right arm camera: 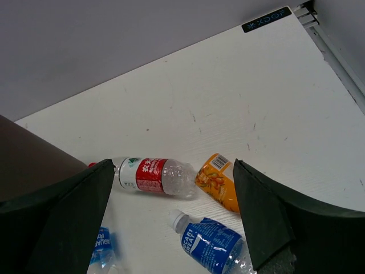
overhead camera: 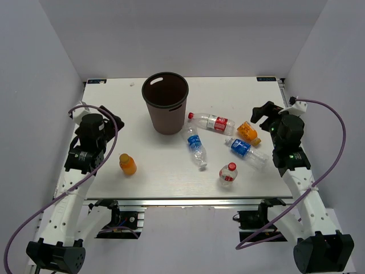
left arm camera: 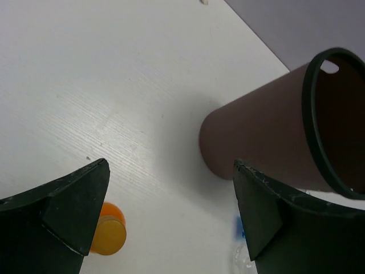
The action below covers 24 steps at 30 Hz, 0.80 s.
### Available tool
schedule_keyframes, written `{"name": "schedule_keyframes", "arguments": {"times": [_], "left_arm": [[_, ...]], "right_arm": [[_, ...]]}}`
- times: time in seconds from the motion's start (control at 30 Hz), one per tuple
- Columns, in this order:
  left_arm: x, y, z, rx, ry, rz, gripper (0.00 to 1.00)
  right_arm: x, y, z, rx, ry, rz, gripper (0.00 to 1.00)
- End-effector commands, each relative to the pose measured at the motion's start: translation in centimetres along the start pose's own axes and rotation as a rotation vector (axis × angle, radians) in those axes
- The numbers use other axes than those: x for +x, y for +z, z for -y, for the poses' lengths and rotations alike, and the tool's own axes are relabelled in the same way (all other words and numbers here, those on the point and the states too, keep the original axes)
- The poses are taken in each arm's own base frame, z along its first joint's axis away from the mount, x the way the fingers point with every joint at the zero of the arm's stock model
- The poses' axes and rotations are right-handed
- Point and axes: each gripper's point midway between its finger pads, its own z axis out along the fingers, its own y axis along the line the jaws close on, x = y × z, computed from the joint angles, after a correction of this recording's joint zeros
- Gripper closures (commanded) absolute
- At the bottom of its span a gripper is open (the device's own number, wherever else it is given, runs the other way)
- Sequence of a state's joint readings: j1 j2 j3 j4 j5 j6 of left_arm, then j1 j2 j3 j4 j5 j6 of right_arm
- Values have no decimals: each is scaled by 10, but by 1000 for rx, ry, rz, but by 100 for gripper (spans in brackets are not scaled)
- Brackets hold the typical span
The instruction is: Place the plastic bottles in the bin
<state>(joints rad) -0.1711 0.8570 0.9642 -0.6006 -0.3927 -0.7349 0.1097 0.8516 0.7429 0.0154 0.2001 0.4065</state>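
Observation:
The left gripper moves back to the orange bottle standing alone nearer my base next, then down around its body below the cap (overhead camera: 129,167) (left arm camera: 112,212).
The brown bin (overhead camera: 167,117) stands upright at the back centre. One orange bottle (overhead camera: 128,164) stands at the front left. A red-label bottle (overhead camera: 212,121), an orange bottle (overhead camera: 247,132) and two blue-label bottles (overhead camera: 195,147) (overhead camera: 246,151) lie right of the bin. A second red-label bottle (overhead camera: 228,173) stands near the front. My left gripper (overhead camera: 112,121) is open and empty, left of the bin (left arm camera: 268,137), with the orange bottle (left arm camera: 108,231) below it. My right gripper (overhead camera: 263,111) is open and empty, above the red-label (right arm camera: 154,176), orange (right arm camera: 219,182) and blue-label (right arm camera: 214,242) bottles.
The white table (overhead camera: 131,97) is boxed in by white walls on the left, back and right. Purple cables (overhead camera: 333,123) loop from both arms. The table's right edge rail (right arm camera: 336,57) runs beside the right gripper.

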Motion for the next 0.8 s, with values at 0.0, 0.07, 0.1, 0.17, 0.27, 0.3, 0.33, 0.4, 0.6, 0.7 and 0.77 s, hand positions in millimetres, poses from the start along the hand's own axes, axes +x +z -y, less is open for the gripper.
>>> {"name": "schedule_keyframes", "arguments": {"times": [0.0,0.07,0.1,0.17,0.27,0.3,0.33,0.4,0.6,0.7,0.77], "left_arm": [[16,-11,5,56,12,-95,2],[31,-13,4,71,23,-156,2],[44,-15,-1,57,33,-217,2],[57,-17,-12,11,48,-271,2],[74,-22,-41,-113,77,-338,2],[81,-25,-49,-140,88,-364,2],[86,-27,-49,-131,92,-387,2],[98,-28,-53,-123,104,-428,2],[132,-29,-65,-113,155,-552,2],[148,-25,-77,-146,179,-597,2],[155,-23,-79,-146,192,-622,2]], "right_arm": [[-16,-1,-20,-98,-26,47,11],[-12,-3,-28,-156,-41,31,11],[-8,-2,-29,-165,-53,18,11],[-2,0,-29,-169,-69,-8,11],[5,5,-20,-117,-65,-51,11],[7,6,-18,-100,-61,-60,11],[7,9,-15,-82,-56,-68,11],[16,10,-8,-48,-61,-100,11],[37,15,-14,-97,-99,-211,11],[50,16,-20,-145,-104,-254,11],[53,15,-20,-152,-107,-258,11]]}}
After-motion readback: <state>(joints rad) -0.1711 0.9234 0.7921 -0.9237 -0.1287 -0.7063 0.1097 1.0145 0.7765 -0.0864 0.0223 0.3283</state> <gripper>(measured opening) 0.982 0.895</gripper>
